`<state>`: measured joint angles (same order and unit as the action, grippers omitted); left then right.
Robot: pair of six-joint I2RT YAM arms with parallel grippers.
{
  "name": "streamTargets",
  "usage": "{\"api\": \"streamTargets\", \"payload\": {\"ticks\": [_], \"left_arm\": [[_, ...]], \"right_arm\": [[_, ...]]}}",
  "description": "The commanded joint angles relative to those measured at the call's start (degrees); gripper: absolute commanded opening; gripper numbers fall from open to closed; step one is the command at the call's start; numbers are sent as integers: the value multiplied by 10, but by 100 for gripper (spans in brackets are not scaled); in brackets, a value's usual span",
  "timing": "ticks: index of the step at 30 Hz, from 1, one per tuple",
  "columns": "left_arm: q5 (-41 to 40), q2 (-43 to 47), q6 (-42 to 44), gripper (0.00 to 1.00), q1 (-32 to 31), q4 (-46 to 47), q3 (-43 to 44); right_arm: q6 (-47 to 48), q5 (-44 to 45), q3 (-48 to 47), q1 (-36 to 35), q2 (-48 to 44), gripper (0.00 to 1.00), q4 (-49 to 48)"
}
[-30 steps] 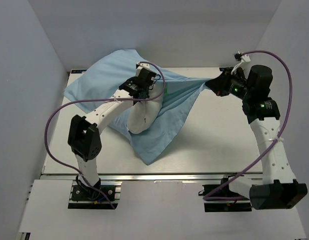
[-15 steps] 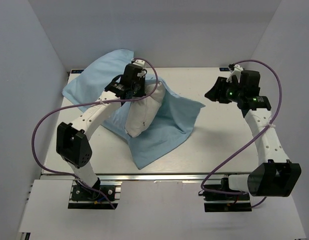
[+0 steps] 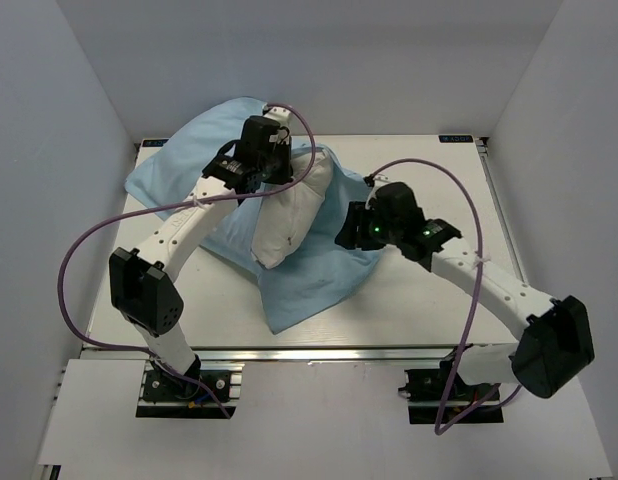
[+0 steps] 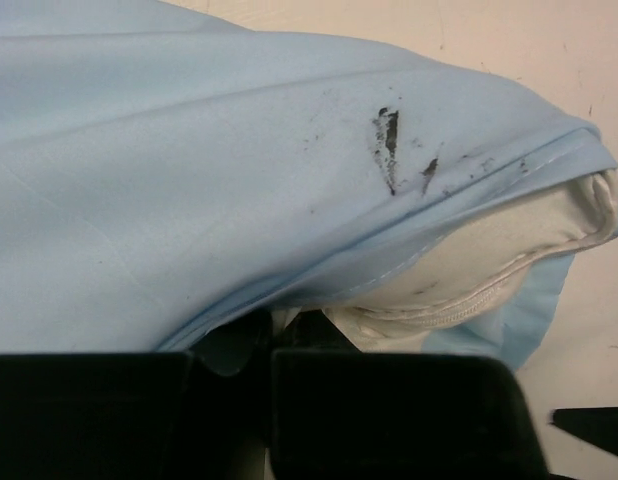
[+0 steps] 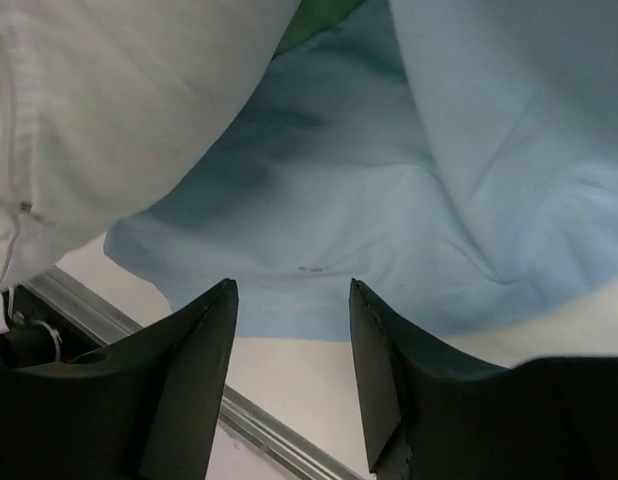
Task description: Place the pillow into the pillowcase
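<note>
Up, then down toward the pillowcase (image 3: 324, 280) below, I will carry the pillow's upper end with my left gripper and release it, as the zipped end still sticks out.
The white pillow (image 3: 287, 215) stands tilted at the table's middle, its upper end raised. My left gripper (image 3: 279, 172) is shut on that upper end, with white fabric pinched between its dark fingers (image 4: 389, 410). The light blue pillowcase (image 3: 324, 280) lies crumpled under and behind the pillow, and in the left wrist view the pillowcase (image 4: 189, 170) drapes over the pillow's zipped end (image 4: 489, 270). My right gripper (image 3: 347, 232) hovers open just right of the pillow. In its own view the right gripper (image 5: 292, 290) has nothing between its fingers, above the pillowcase (image 5: 319, 200), with the pillow (image 5: 109, 110) at upper left.
More of the blue cloth bunches at the table's back left corner (image 3: 179, 160). A sliver of the case's green face (image 5: 314, 18) shows beside the pillow. The bare beige tabletop (image 3: 439, 290) lies to the right, and the front metal rail (image 5: 269, 430) runs below the right gripper.
My right gripper let go of the pillowcase corner, opened, and swung in left toward the pillow. The stretched cloth fell slack. The left gripper shifted slightly back-left with the pillow.
</note>
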<state>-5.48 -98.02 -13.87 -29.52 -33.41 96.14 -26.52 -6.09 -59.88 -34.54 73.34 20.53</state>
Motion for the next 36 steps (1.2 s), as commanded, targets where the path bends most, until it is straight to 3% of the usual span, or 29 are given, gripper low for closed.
{"api": "streamTargets", "payload": {"ticks": [1,6,10,12,15,20,25,26,27,29,36], "left_arm": [[-12,46,-1,0,13,43,48],[-14,41,-10,0,13,27,74],[-28,41,-12,0,13,23,90],[-22,45,-9,0,13,21,99],[-23,49,-10,0,13,18,109],[-21,63,-15,0,13,21,101],[-31,73,-20,0,13,28,92],[-34,73,-20,0,13,27,92],[-36,73,-20,0,13,26,94],[-42,74,-20,0,13,27,95],[-56,78,-18,0,13,15,110]], "right_arm": [[-90,77,12,-35,40,55,-112],[-150,170,-9,-57,147,57,-220],[-163,233,-73,-64,234,63,-232],[-172,268,-103,-64,281,71,-226],[-187,303,-139,-64,324,73,-248],[-211,342,-129,-65,356,73,-374],[-213,291,-89,-64,361,71,-500],[-203,242,-75,-65,360,71,-538],[-193,216,-42,-64,356,70,-627],[-183,151,-13,-65,350,70,-717],[-179,93,-22,-63,385,69,-784]]}}
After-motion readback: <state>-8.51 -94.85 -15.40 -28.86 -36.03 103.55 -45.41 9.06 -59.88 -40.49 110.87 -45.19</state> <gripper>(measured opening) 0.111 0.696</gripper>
